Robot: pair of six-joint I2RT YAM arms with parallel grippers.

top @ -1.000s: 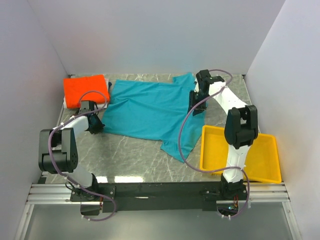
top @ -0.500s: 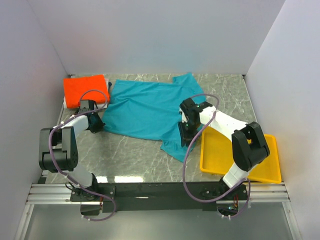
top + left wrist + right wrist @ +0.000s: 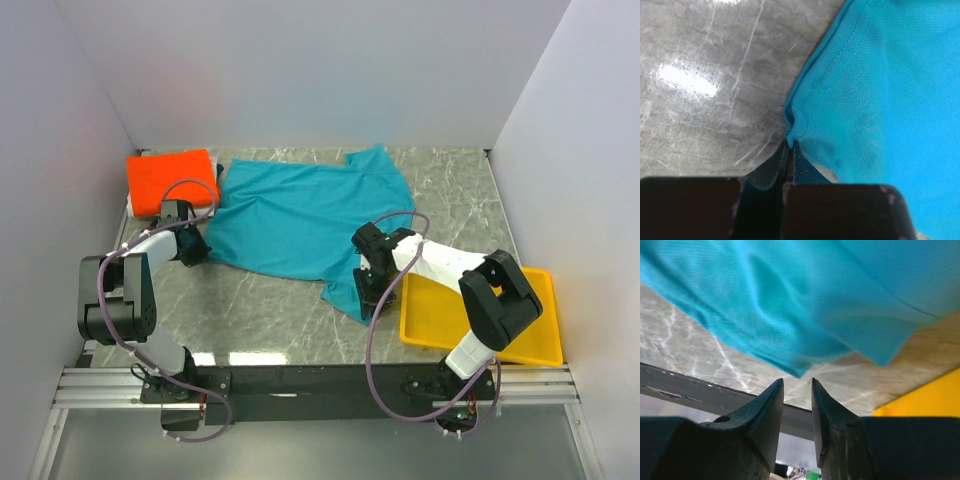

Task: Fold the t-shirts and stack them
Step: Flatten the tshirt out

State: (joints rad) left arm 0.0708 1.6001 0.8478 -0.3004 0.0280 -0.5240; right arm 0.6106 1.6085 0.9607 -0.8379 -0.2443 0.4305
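Observation:
The robot will move its right gripper away from the yellow tray and go down to the shirt's near corner (image 3: 366, 321) (image 3: 798, 372).
A teal t-shirt (image 3: 300, 215) lies spread and rumpled on the marble table. A folded orange t-shirt (image 3: 172, 178) sits at the back left. My left gripper (image 3: 197, 250) is shut on the teal shirt's near-left corner; in the left wrist view the fingertips (image 3: 789, 143) pinch the hem of the shirt (image 3: 880, 90). My right gripper (image 3: 362, 285) is open and low at the shirt's near-right corner. In the right wrist view the gripper (image 3: 797, 381) stands with jaws slightly apart, and the corner of the shirt (image 3: 815, 300) lies just past the tips, not held.
A yellow tray (image 3: 520, 320) stands at the front right, just right of my right gripper; its edge shows in the right wrist view (image 3: 930, 400). White walls close the table on three sides. The black front rail (image 3: 320, 380) runs along the near edge.
My right arm has swung from the shirt's back-right part down to its near-right corner. The left gripper has stayed shut on the left corner.

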